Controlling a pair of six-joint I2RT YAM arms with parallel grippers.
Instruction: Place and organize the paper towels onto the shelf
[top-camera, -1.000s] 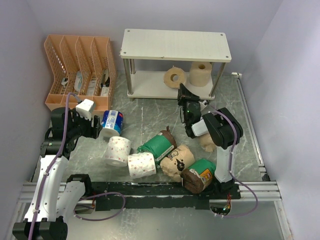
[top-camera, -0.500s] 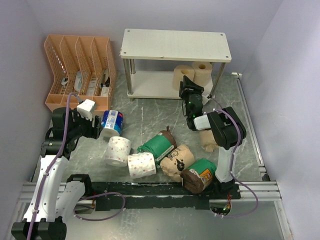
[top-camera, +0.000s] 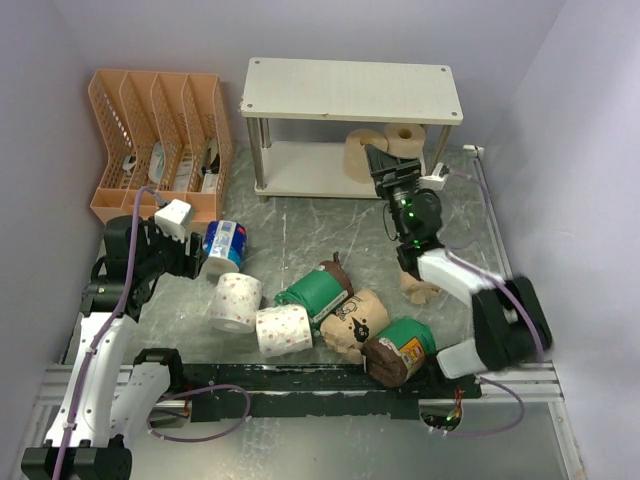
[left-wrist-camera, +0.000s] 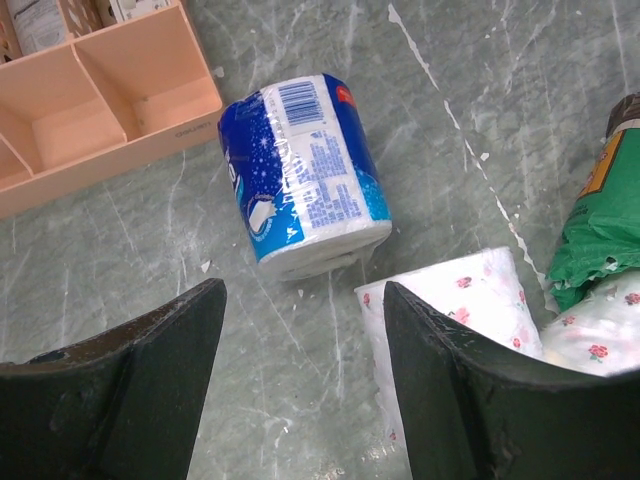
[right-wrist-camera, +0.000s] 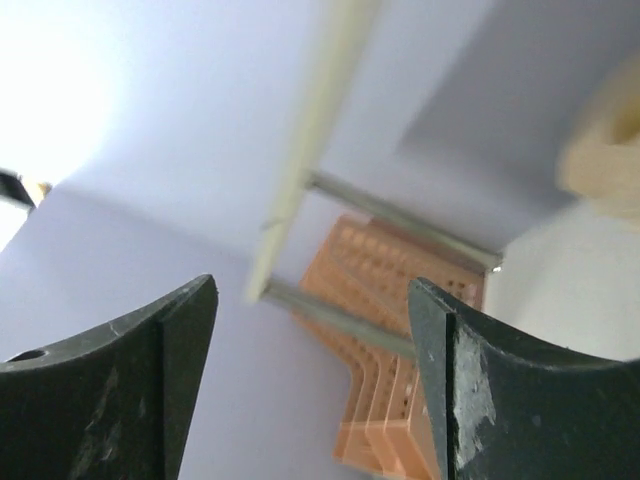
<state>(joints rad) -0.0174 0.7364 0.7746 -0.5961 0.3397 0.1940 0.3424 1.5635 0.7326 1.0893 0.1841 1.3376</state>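
My right gripper is going to come back from the shelf (top-camera: 350, 88) next and move down to close on the green roll's brown end (top-camera: 338, 273), because that end sticks out past the kraft roll.
The shelf (top-camera: 350, 88) stands at the back. Two tan paper towels (top-camera: 358, 150) (top-camera: 406, 136) rest on its lower board. My right gripper (top-camera: 382, 163) is open just in front of the left tan roll, with nothing between its fingers. In the right wrist view the gripper (right-wrist-camera: 310, 300) looks under the shelf board (right-wrist-camera: 312, 130), with a blurred tan roll (right-wrist-camera: 605, 150) at the right edge. My left gripper (left-wrist-camera: 300, 300) is open above the table, just short of the blue-white roll (left-wrist-camera: 305, 175) and beside a speckled white roll (left-wrist-camera: 450, 310).
Loose rolls lie in the middle of the table: two speckled white ones (top-camera: 236, 300) (top-camera: 285, 330), a green one (top-camera: 315, 290), a kraft one (top-camera: 355, 318), a dark brown one (top-camera: 398, 350) and a tan one (top-camera: 420, 285). An orange file organizer (top-camera: 160, 140) stands at the back left.
My right gripper stood a tan roll up on the lower board beside the other one, then opened and let it go. The right arm stretched out to the right. The left arm stayed still.
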